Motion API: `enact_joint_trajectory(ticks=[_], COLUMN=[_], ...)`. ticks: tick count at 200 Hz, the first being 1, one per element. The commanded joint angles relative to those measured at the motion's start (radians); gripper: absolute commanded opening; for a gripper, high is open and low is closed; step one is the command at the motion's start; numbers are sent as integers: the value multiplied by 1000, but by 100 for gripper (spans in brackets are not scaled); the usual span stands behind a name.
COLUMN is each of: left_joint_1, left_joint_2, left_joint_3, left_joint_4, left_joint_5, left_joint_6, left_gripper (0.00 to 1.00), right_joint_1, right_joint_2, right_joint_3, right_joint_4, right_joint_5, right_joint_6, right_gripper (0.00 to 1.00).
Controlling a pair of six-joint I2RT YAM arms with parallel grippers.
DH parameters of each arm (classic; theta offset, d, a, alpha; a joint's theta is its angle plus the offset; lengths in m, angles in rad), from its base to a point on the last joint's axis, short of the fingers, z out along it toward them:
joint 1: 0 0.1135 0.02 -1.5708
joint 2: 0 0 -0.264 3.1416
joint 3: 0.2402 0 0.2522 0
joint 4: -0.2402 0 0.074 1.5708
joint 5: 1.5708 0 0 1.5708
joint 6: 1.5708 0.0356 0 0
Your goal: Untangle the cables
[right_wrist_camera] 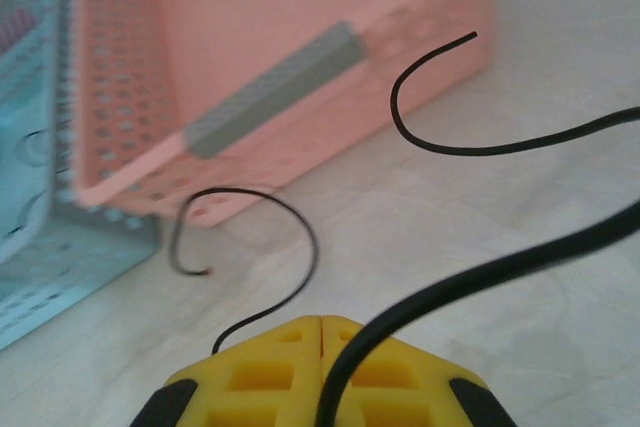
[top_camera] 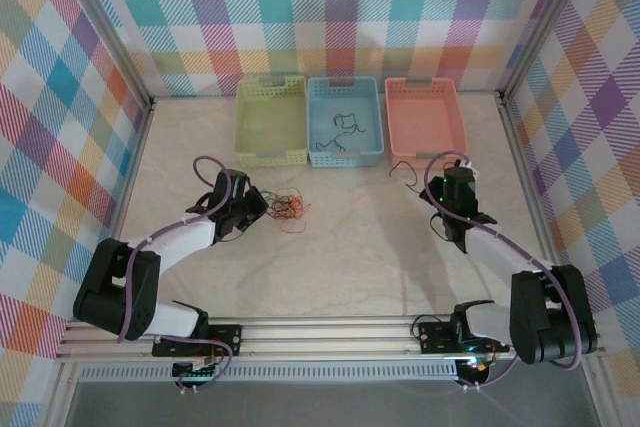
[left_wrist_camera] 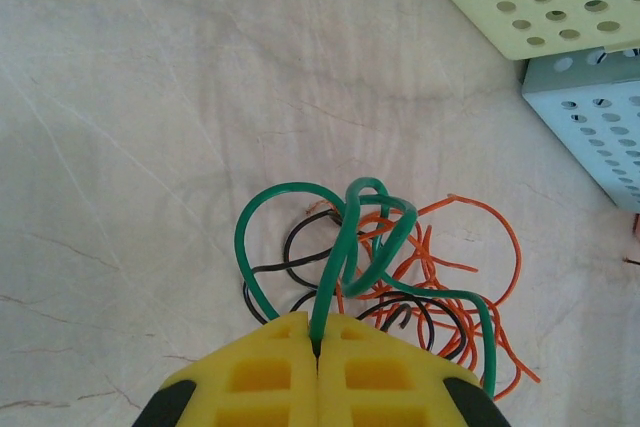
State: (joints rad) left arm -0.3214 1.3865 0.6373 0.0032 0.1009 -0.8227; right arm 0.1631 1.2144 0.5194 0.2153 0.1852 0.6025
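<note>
My right gripper will go up first and then swing outward, to release the black cable with the black wires that are already in the blue basket beside the pink basket.
The cables [top_camera: 287,208] lie as a small tangle of orange, black and green wires on the table, just right of my left gripper [top_camera: 257,205]. In the left wrist view that gripper [left_wrist_camera: 320,325] is shut on a green cable [left_wrist_camera: 340,257], which rises out of the seam between the yellow fingers [left_wrist_camera: 265,372] into the tangle of orange [left_wrist_camera: 470,257] and black [left_wrist_camera: 290,257] wires. My right gripper [top_camera: 436,185] is in front of the pink basket. Its jaws [right_wrist_camera: 322,319] are shut on a black cable [right_wrist_camera: 300,237] that curls left; the other end [right_wrist_camera: 480,277] sweeps right.
Three baskets stand in a row at the back: yellow-green [top_camera: 270,159], blue [top_camera: 346,159] with thin black wires [top_camera: 340,129] inside, and pink [top_camera: 428,150]. Plaid walls and metal posts enclose the table on three sides.
</note>
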Motion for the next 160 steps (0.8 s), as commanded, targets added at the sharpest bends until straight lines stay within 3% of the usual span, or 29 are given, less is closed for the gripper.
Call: enact_joint_trajectory(ticks=[1, 23, 75, 111, 134, 160], left_joint_1=[10, 1, -8, -13, -13, -14], left_joint_2=[14, 16, 25, 29, 29, 32], left_joint_3=[17, 25, 36, 40, 40, 41], left_joint_4=[19, 16, 11, 9, 8, 8], left_joint_5=[17, 17, 19, 18, 19, 20], left_joint_6=[11, 20, 25, 28, 28, 30], left_gripper=[0, 0, 0, 0, 0, 0], right_joint_1=[2, 24, 68, 69, 70, 72], right_joint_2=[-62, -157, -214, -41, 151, 376], right_joint_3=[-13, 1, 221, 457, 648, 823], right_joint_4=[139, 164, 34, -7, -90, -95], right_joint_5=[-220, -358, -403, -419, -410, -492], right_joint_6=[-80, -70, -81, -80, -73, -38], right_gripper=[0, 0, 0, 0, 0, 0])
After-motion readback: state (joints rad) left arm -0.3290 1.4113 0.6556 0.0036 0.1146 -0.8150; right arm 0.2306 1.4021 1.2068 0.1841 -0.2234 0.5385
